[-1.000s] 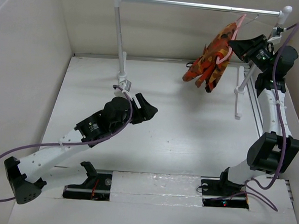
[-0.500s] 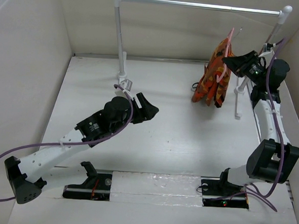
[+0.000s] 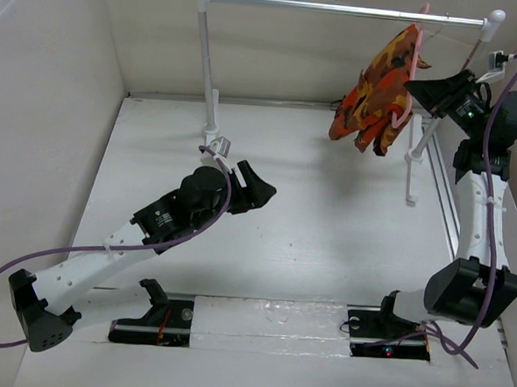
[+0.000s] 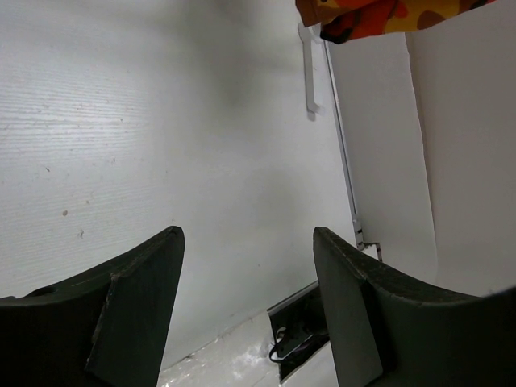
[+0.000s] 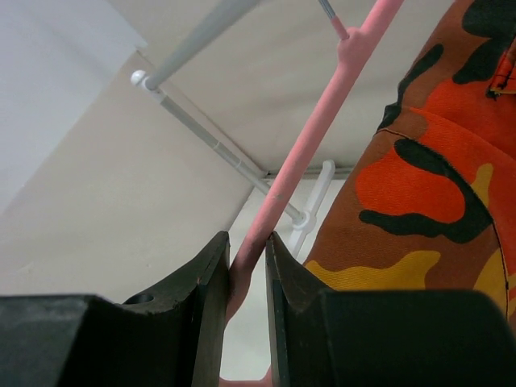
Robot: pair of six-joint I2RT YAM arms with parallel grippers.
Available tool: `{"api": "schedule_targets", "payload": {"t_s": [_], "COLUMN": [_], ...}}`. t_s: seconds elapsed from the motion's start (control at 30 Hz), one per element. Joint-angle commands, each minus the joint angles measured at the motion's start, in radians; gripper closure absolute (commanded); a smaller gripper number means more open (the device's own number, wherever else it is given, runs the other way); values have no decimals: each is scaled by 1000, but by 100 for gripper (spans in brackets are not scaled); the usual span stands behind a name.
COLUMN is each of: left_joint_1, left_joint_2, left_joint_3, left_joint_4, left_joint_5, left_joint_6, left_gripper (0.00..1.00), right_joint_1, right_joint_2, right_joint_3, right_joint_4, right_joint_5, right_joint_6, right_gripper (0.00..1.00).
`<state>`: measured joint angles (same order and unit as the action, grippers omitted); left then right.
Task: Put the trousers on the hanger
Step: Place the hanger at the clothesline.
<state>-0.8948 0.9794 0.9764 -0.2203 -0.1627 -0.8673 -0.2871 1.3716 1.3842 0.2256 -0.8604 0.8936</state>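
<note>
My right gripper moves slightly outward toward the bar's post beside the trousers (image 3: 376, 94) next, then opens, as the hanger's hook reaches the bar.
The camouflage-print trousers (image 3: 376, 94) hang folded over the pink hanger (image 3: 421, 35), high at the back right, just under the metal rail. My right gripper (image 3: 416, 84) is shut on the hanger's sloping pink arm (image 5: 310, 141), and the trousers (image 5: 419, 185) drape right beside its fingers. The hook's tip reaches the rail; I cannot tell whether it rests over it. My left gripper (image 3: 264, 190) hovers low over the middle of the table, open and with nothing in it (image 4: 246, 235). The trousers' lower edge (image 4: 387, 14) shows at the top of the left wrist view.
A metal rail (image 3: 340, 7) on white posts (image 3: 205, 59) spans the back of the white table (image 3: 327, 224). The right post's foot (image 3: 412, 168) stands below the trousers. Tall white walls close in on the left, back and right.
My right gripper has shifted a little with the hanger and trousers, lifting them higher, up to the rail. The left arm has stayed put.
</note>
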Motion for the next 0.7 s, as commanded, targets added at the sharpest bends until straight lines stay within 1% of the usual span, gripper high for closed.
{"api": "schedule_targets", "payload": {"t_s": [0.0,0.13,0.3,0.47,0.57,0.6,0.63,0.67], "left_joint_1": [2,2,2,2,2,2,2,2], "left_joint_2": [-18,-22,-38,-45,-39,-38,-30,-22], "left_joint_3": [-4,2,5,13,24,30,36,60], "left_joint_4": [50,50,36,10,-1,-7,-10,-34], "left_joint_5": [14,14,0,-31,-46,-52,-70,-81], "left_joint_6": [-7,-9,-15,-13,-10,-10,-6,-4], "left_gripper": [40,40,40,39,39,39,38,35], "right_joint_1": [-18,-38,-49,-69,-78,-78,-78,-78], "right_joint_2": [24,132,230,279,262,255,241,236], "right_joint_3": [166,248,291,271,239,224,233,248], "right_joint_4": [254,274,268,245,226,193,152,61], "right_joint_5": [15,31,46,58,66,72,75,69], "right_joint_6": [-30,-4,-5,-24,-36,-76,-108,-137], "right_gripper": [100,100,100,100,100,82,71,61]}}
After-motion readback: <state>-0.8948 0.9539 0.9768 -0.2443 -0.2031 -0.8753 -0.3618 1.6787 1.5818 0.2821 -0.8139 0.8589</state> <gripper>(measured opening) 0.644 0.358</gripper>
